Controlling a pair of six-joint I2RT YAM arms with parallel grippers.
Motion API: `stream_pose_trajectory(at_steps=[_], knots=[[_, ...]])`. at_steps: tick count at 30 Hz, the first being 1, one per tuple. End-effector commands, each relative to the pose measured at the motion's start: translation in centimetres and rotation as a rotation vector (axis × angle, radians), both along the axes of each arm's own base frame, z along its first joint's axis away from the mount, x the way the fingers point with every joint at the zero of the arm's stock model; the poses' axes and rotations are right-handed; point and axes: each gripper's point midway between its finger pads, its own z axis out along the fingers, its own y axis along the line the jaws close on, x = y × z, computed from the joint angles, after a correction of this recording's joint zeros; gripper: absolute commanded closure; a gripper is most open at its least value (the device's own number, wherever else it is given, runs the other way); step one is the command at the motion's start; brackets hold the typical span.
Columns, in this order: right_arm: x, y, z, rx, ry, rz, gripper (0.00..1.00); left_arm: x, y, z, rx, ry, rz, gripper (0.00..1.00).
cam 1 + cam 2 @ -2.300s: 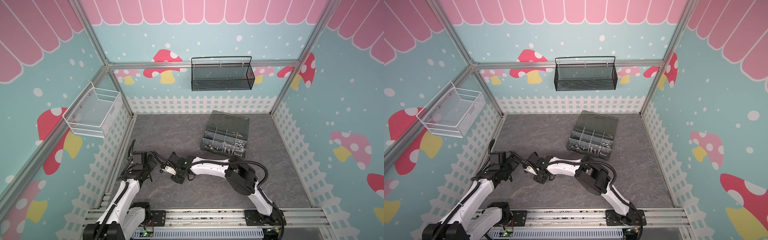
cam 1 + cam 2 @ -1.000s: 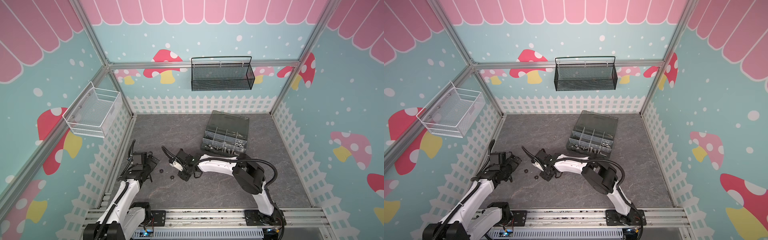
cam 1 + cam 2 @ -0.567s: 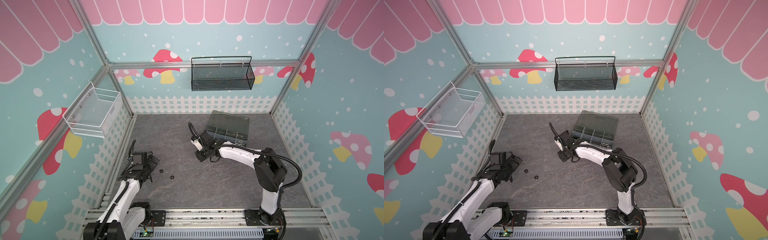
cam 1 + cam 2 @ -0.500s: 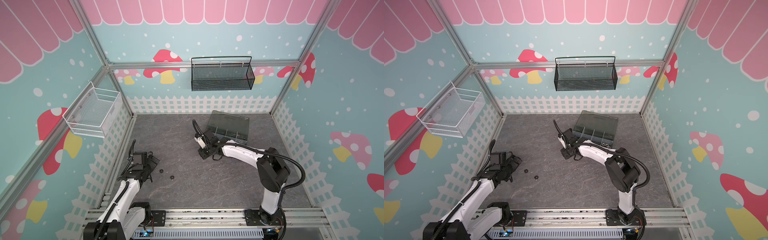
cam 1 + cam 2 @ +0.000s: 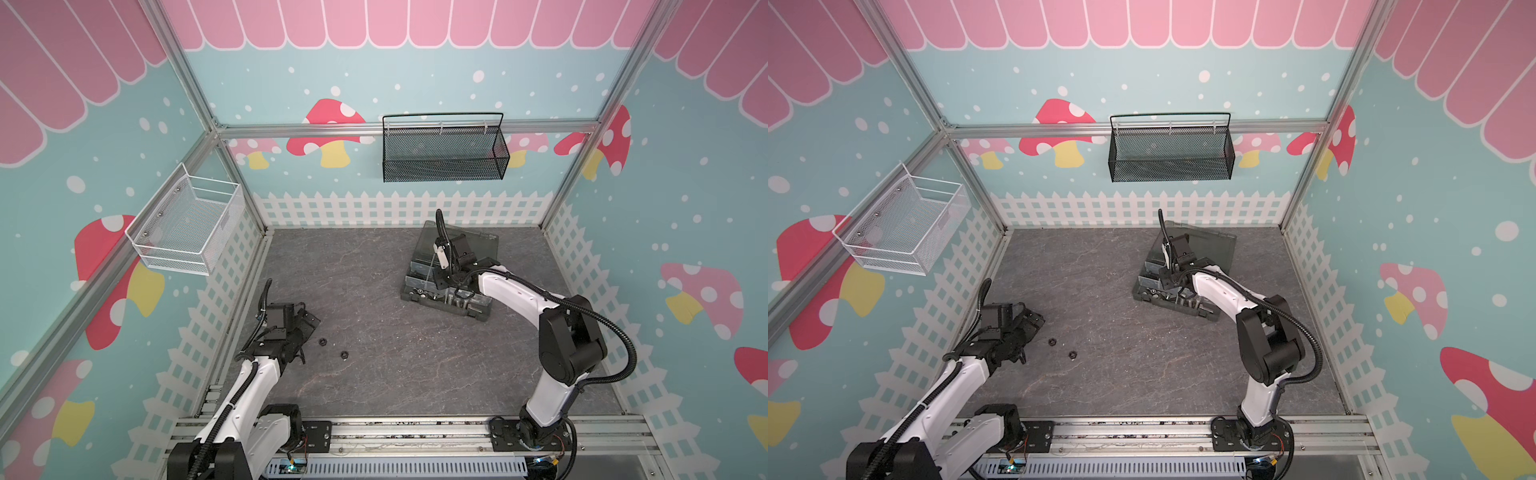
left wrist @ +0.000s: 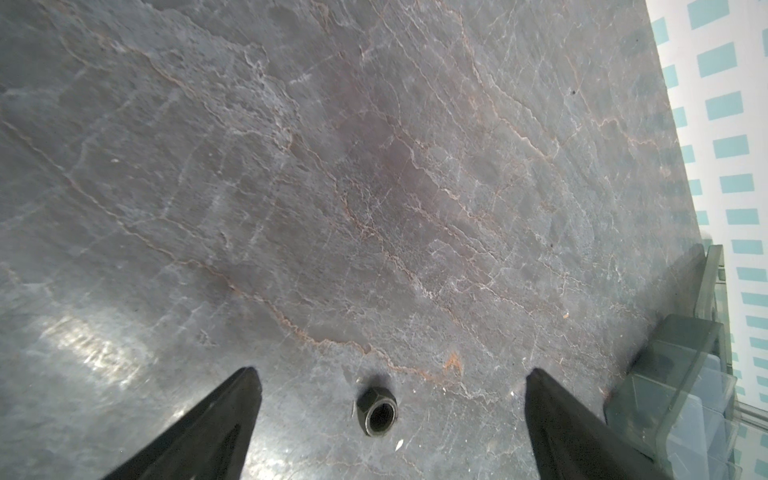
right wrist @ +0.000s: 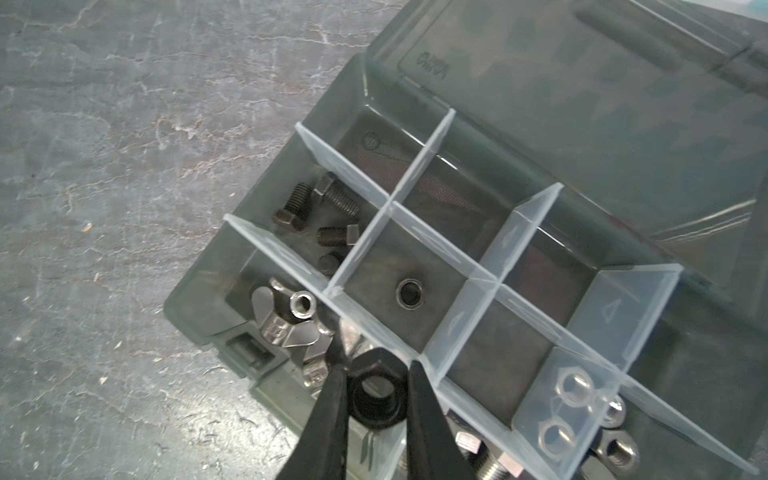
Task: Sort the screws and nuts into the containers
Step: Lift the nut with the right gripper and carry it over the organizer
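Note:
The organizer box's section with the single black nut [image 7: 410,293] holds the same kind. My right gripper should move outward and down over it to release its own.
The dark grey organizer box [image 5: 439,302] [image 5: 1183,309] stands open at the back right, its smoky lid [image 7: 582,104] folded back. My right gripper [image 5: 439,281] [image 7: 377,368] hovers over the containers at its front left corner, shut on a black nut [image 7: 376,395]. One compartment holds short black screws [image 7: 328,216], the one beside it a single black nut [image 7: 410,293], others silver wing nuts [image 7: 291,320] and silver nuts [image 7: 573,386]. My left gripper [image 5: 309,322] [image 6: 391,372] is open, low over the floor. A black nut [image 6: 377,411] [image 5: 322,342] lies between its fingers, untouched. Another black nut [image 5: 344,355] lies just right of it.
A black mesh basket [image 5: 442,153] hangs on the back wall and a white wire basket [image 5: 187,226] on the left wall. White picket-fence walls close in the grey stone floor [image 5: 374,270]. An aluminium rail [image 5: 395,432] runs along the front edge.
My right gripper has swung from the floor near the left gripper across to above the organizer box, carrying the black nut. The left arm has stayed still and open.

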Motion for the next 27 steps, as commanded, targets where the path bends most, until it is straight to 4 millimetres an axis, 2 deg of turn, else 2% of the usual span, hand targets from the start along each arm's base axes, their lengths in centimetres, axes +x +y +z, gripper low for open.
stream_pose_trajectory(at_steps=[1, 6, 12, 14, 15, 16, 22, 27], knots=[[0.9, -0.8, 0.1, 0.01, -0.005, -0.02, 1.0, 0.1, 0.2, -0.1, -0.006, -0.01, 0.019, 0.0], [1.9, -1.3, -0.9, 0.01, 0.015, -0.025, 1.0, 0.1, 0.2, -0.2, -0.009, -0.009, 0.016, 0.0], [2.9, -0.9, -1.8, 0.011, 0.03, -0.014, 0.97, 0.1, 0.1, -0.1, -0.01, -0.011, 0.014, 0.0], [3.1, -0.8, -1.4, 0.018, 0.022, -0.011, 0.94, 0.1, 0.1, -0.2, -0.01, -0.009, 0.015, 0.0], [3.1, -0.7, -2.8, 0.009, 0.05, -0.009, 0.92, 0.0, 0.1, -0.2, -0.011, -0.008, 0.013, 0.0], [3.2, -0.7, -3.1, 0.008, 0.054, -0.009, 0.9, 0.0, 0.1, -0.2, -0.011, -0.008, 0.013, 0.0], [3.3, -0.7, -3.7, 0.001, 0.065, -0.008, 0.76, 0.1, 0.1, -0.2, -0.012, -0.013, 0.013, 0.0], [3.2, -0.6, -3.7, 0.003, 0.067, -0.001, 0.7, 0.2, 0.0, -0.1, -0.016, -0.015, 0.012, 0.0]])
